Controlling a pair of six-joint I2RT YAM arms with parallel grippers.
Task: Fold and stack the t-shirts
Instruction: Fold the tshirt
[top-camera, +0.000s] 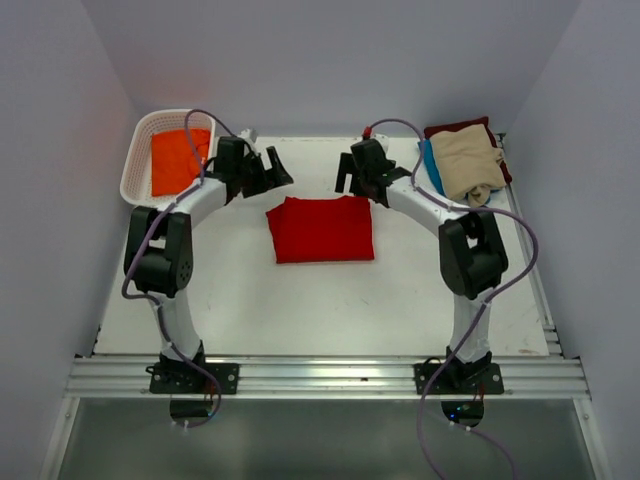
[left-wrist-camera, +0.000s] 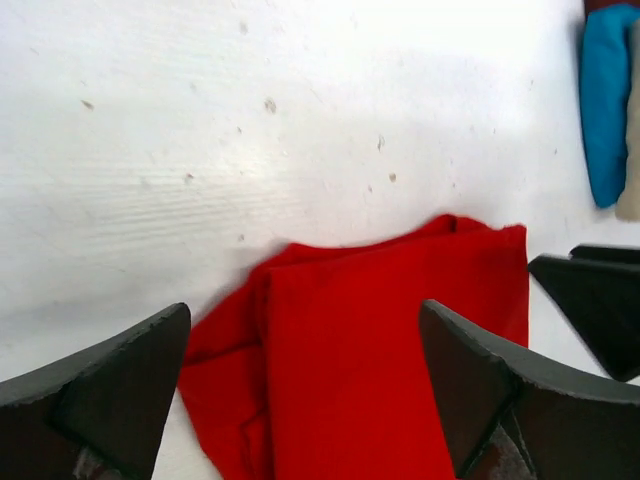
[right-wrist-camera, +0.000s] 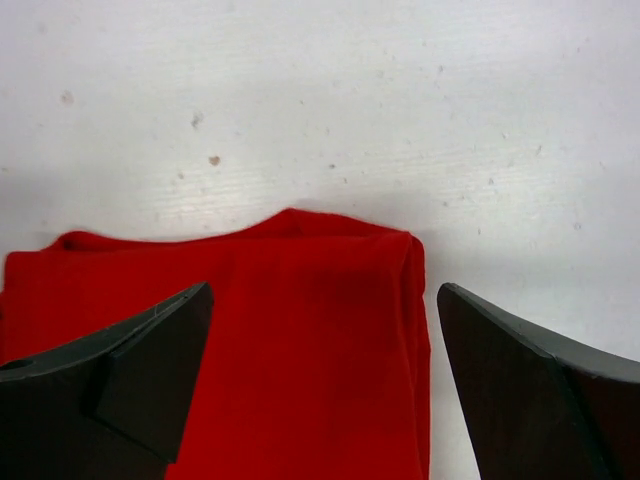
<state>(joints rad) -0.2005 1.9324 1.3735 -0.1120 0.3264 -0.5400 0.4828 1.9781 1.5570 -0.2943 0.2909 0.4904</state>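
Note:
My right gripper needs to go back and down with its fingers open around the red t-shirt's side edge nearest the stack (top-camera: 372, 222) (right-wrist-camera: 418, 370), as that edge is below and behind it.
A bright red t-shirt (top-camera: 321, 229) lies folded into a rectangle in the middle of the white table (top-camera: 300, 300). My left gripper (top-camera: 276, 172) hovers open just beyond its far left corner. In the left wrist view, red cloth (left-wrist-camera: 380, 340) lies below the spread jaws of the left gripper (left-wrist-camera: 305, 310), which hold nothing. My right gripper (top-camera: 345, 175) hovers open over the far right corner. The right wrist view has the shirt's folded edge (right-wrist-camera: 300, 330) under the right gripper (right-wrist-camera: 325, 290), also empty. An orange t-shirt (top-camera: 178, 160) lies in the basket. Beige (top-camera: 467, 165), blue (top-camera: 431, 165) and maroon (top-camera: 460, 127) t-shirts are stacked at the back right.
The white slotted basket (top-camera: 140, 150) stands at the back left corner. The table's back edge runs just behind both grippers. One finger of the right gripper (left-wrist-camera: 590, 290) shows at the right of the left wrist view, close to the blue shirt (left-wrist-camera: 605, 100).

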